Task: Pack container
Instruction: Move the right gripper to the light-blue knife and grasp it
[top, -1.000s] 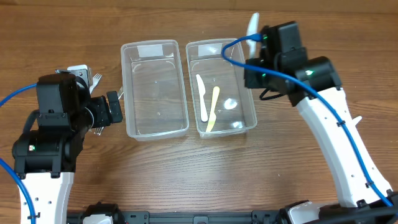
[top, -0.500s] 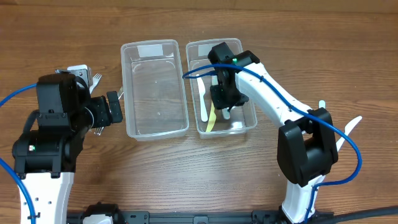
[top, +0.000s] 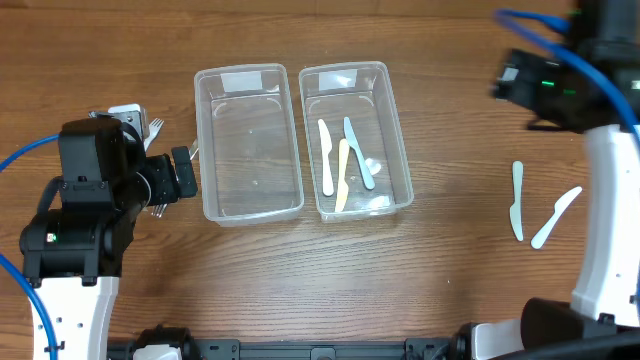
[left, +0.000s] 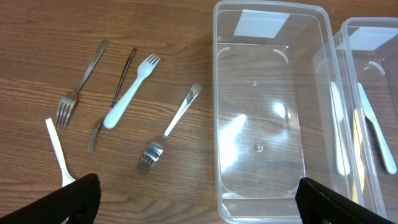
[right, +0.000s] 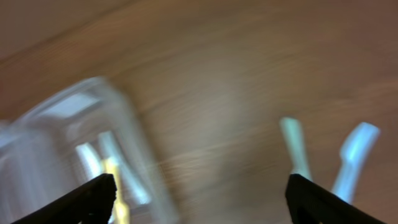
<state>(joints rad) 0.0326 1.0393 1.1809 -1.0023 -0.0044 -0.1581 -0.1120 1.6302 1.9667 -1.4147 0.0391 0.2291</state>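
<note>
The pale green knife is still unpacked, so next my right gripper goes down toward the right in the wrist view and lowers onto its far handle end (top: 517, 168) (right: 290, 124).
Two clear plastic containers stand side by side. The left container (top: 250, 150) (left: 267, 124) holds nothing. In the right container (top: 400, 150) lie a white knife (top: 325, 158), a yellow knife (top: 342, 175) and a light blue knife (top: 358, 152). My right gripper (right: 202, 205) is open with nothing between its fingers, over bare wood to the right of that container; its view is blurred by motion. My left gripper (left: 199, 211) stands open and holds nothing, left of the left container, near several forks (left: 130, 93).
Two pale plastic knives (top: 516, 200) (top: 556, 217) lie on the wood at the far right. Metal forks (left: 78, 93) (left: 171, 130) and a white plastic fork lie left of the containers, partly under the left arm (top: 90, 190) in the overhead view.
The right arm has swung from over the right container to the far right and its gripper has opened. The light blue knife now lies in that container. The left arm is still.
</note>
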